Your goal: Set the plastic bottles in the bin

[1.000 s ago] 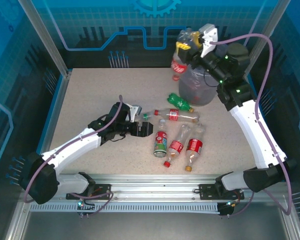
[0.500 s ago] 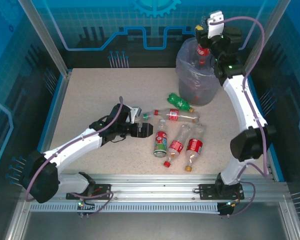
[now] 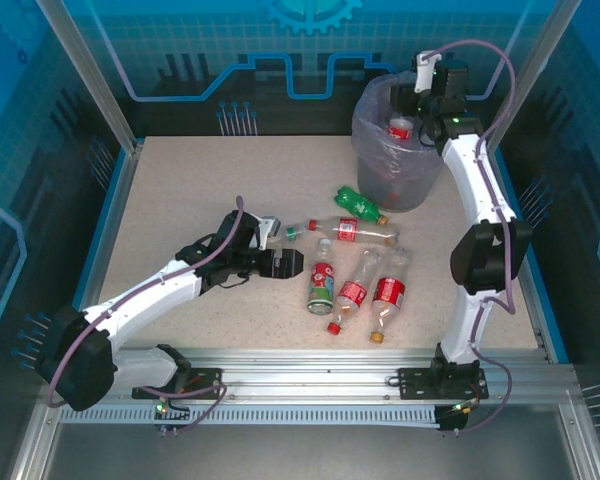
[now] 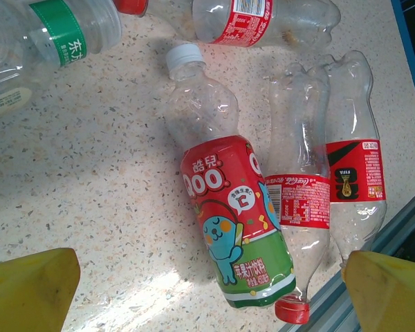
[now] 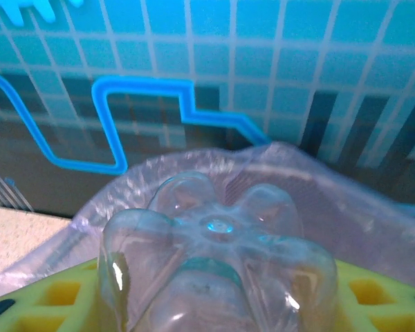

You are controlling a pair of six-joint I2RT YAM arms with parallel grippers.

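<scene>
I will next tip the fingers of my right gripper down and let go of the bottle, which already hangs inside the bag's rim, because the bin's opening (image 3: 387,112) is below my gripper.
My right gripper (image 3: 408,110) hangs over the mouth of the bin (image 3: 380,170), shut on a clear red-labelled plastic bottle (image 3: 400,128). In the right wrist view the bottle's petal-shaped base (image 5: 218,249) sits between my yellow fingers (image 5: 45,304), with the lavender bag rim (image 5: 311,173) behind. My left gripper (image 3: 290,263) is open above the table, just left of a white-capped cartoon-label bottle (image 3: 322,285) (image 4: 228,214). Its yellow fingertips (image 4: 28,290) stand wide apart with nothing gripped. Two red-labelled bottles (image 4: 301,200) (image 4: 353,180) lie beside that one.
A green bottle (image 3: 360,205) lies near the bin's foot. A long clear red-labelled bottle (image 3: 345,230) (image 4: 256,17) lies crosswise below it. A green-banded bottle (image 4: 55,34) sits at the upper left of the left wrist view. The table's metal front rail (image 3: 310,360) runs close to the bottles.
The right arm carried its bottle from the bin's left edge to over the bin's mouth and lowered it. The left gripper shifted slightly and stayed open.
</scene>
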